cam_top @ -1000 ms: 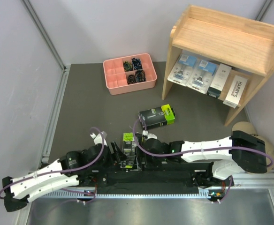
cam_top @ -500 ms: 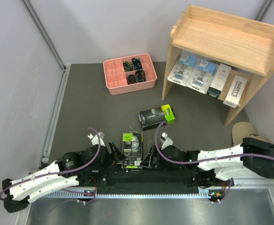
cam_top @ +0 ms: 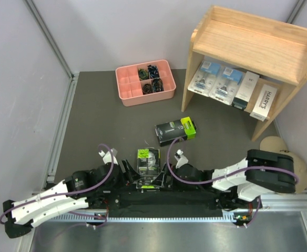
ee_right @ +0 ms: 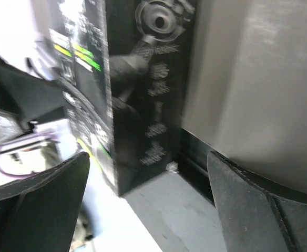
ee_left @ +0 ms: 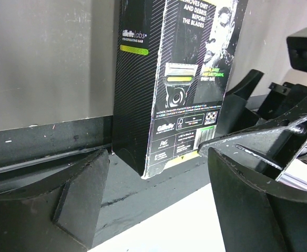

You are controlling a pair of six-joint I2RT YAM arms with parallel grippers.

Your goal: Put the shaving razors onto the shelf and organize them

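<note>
My right gripper should next move toward the left in the top view, onto the near end of the black razor box (ee_right: 142,170) between my grippers, because that end sticks out over the black bar.
A black razor box with a lime-green end (cam_top: 148,166) lies at the near edge between my two grippers. It fills the left wrist view (ee_left: 174,79) and shows blurred in the right wrist view (ee_right: 127,94). My left gripper (cam_top: 129,171) (ee_left: 153,202) is open and empty just left of it. My right gripper (cam_top: 166,175) (ee_right: 148,207) is open and empty just right of it. A second black box (cam_top: 175,131) lies mid-table. The wooden shelf (cam_top: 253,39) holds two blister packs (cam_top: 205,76) (cam_top: 227,81) and two white boxes (cam_top: 246,88) (cam_top: 264,102) on its lower tier.
A pink divided tray (cam_top: 144,97) of small dark items stands at the back, left of the shelf. The black base rail (cam_top: 169,199) runs under both grippers along the near edge. A tan round object (cam_top: 285,152) sits at the right wall.
The right gripper let go of the near black box, which stayed lying flat. The right arm drew back right, then came back closer to the box. The left arm barely moved.
</note>
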